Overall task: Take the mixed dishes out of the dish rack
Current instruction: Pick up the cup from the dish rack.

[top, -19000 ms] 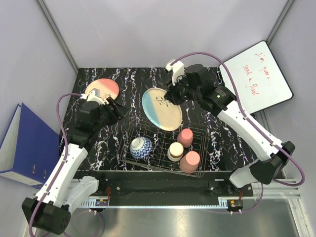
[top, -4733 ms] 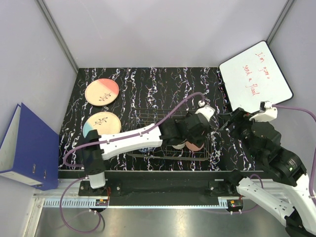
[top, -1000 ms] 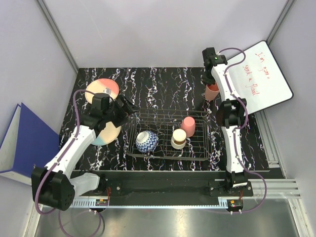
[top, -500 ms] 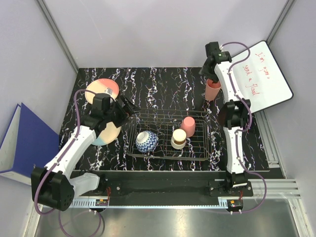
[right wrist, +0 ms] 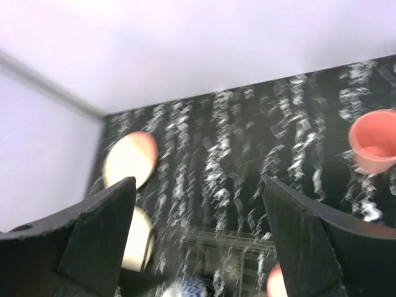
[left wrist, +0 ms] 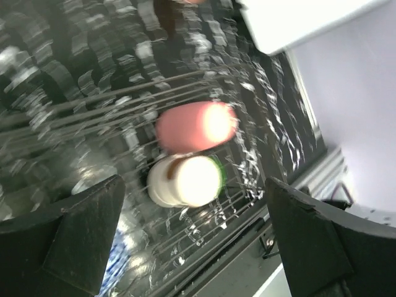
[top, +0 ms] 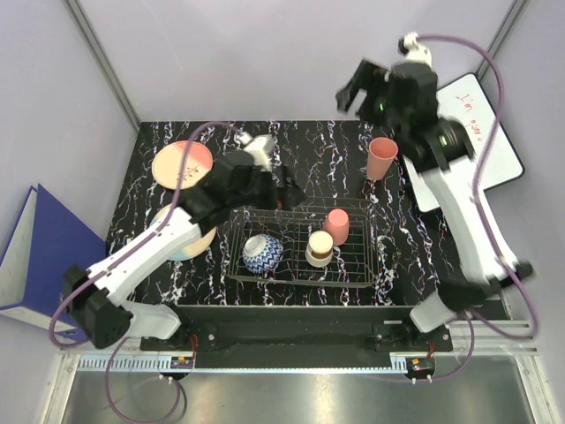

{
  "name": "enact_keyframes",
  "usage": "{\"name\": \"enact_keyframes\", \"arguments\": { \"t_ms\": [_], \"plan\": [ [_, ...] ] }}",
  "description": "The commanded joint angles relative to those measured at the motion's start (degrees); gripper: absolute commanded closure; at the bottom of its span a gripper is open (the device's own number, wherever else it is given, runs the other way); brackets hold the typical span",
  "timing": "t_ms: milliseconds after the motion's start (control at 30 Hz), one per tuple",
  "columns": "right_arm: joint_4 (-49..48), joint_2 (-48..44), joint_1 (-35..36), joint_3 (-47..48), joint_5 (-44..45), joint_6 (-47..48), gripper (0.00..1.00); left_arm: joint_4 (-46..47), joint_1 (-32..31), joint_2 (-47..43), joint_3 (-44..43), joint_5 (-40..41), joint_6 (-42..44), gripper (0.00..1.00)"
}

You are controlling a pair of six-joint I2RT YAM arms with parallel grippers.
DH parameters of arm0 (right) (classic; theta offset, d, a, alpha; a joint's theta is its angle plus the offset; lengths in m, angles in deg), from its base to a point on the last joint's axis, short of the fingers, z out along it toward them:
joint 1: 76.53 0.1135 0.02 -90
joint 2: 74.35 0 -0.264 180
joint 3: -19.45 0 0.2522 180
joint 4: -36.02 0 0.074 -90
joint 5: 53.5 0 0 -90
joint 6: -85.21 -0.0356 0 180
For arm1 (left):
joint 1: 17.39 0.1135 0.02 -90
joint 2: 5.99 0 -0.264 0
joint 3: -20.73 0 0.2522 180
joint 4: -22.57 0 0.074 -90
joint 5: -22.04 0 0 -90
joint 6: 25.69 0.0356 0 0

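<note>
I will move my left gripper to the right in the top view and lower its open fingers around the rack's pink cup [top: 336, 226] [left wrist: 195, 127], which still needs unloading.
The dark wire dish rack [top: 357, 261] holds a blue-and-white bowl [top: 259, 253], a cream cup with a brown band [top: 318, 247] and a pink cup [top: 335, 226]. Another pink cup [top: 381, 157] stands upright on the table at the back right. My left gripper [top: 287, 191] hovers open over the rack's back edge; its wrist view looks down on the pink cup [left wrist: 197, 127] and the cream cup [left wrist: 185, 180]. My right gripper [top: 353, 88] is open and empty, high above the back of the table. A pink/cream plate [top: 182, 163] lies at the back left. My left arm partly covers a light blue/cream plate [top: 179, 240].
A whiteboard [top: 472, 132] with red writing leans at the back right, just right of the freed pink cup [right wrist: 373, 140]. A blue binder [top: 44, 261] stands off the table's left side. Grey walls close in the back and sides.
My right gripper opened, let go of the pink cup on the table and rose up and leftward. My left arm swung right from the plates to above the rack.
</note>
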Motion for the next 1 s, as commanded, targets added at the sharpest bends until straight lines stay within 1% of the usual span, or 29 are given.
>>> {"name": "enact_keyframes", "arguments": {
  "t_ms": [0, 33, 67, 100, 167, 200, 367, 400, 500, 700, 867, 967],
  "plan": [
    [-18.34, -20.03, 0.62, -25.16, -4.17, -1.32, 0.08, 2.21, -6.56, 8.03, -6.98, 5.33, 12.34, 0.01],
    [-21.95, -23.41, 0.62, -35.05, -5.68, -1.41, 0.08, 2.39, -7.78, 11.18, -8.99, 5.5, 14.52, 0.01],
    [-25.46, -26.32, 0.62, -38.55, -6.39, -2.11, 0.07, 2.39, -8.32, 12.69, -10.05, 5.5, 15.59, 0.01],
    [-25.58, -30.26, 0.71, -40.93, -7.09, -2.2, 0.06, 2.22, -8.76, 15.58, -12.24, 5.68, 16.56, 0.01],
    [-24.18, -33.36, 0.62, -45.07, -7.54, -2.2, 0.06, 1.69, -10.08, 18.14, -14.19, 6.03, 18.5, 0.01],
    [-23.74, -36.34, 0.62, -47.43, -7.97, -2.38, 0.06, 1.6, -10.52, 20.5, -15.94, 7.25, 18.94, 0.01],
    [-21.81, -43.56, 0.62, -52.46, -8.5, -2.73, 0.05, 0.46, -13.86, 28.07, -21.39, 10.86, 19.56, 0.01],
    [-21.72, -44.18, 0.62, -53.95, -8.59, -2.82, 0.05, 0.46, -14.21, 30.52, -23.06, 11.47, 19.56, 0.01],
    [-21.63, -46.3, 0.62, -56.41, -9.03, -3.26, 0.05, 0.63, -15.27, 34.05, -25.87, 12.71, 18.51, 0.01],
    [-21.37, -48.76, 0.62, -59.41, -8.5, -3.26, 0.05, 0.99, -15.44, 37.04, -27.47, 11.75, 16.75, 0.01],
    [-21.63, -48.15, 0.62, -60.2, -8.59, -3.52, 0.05, 1.07, -15.53, 37.84, -25.45, 11.48, 14.9, 0.01],
    [-21.89, -48.23, 0.62, -60.9, -8.68, -3.96, 0.05, 1.07, -15.53, 38.11, -24.48, 11.22, 14.72, 0.05]
  ]
}}
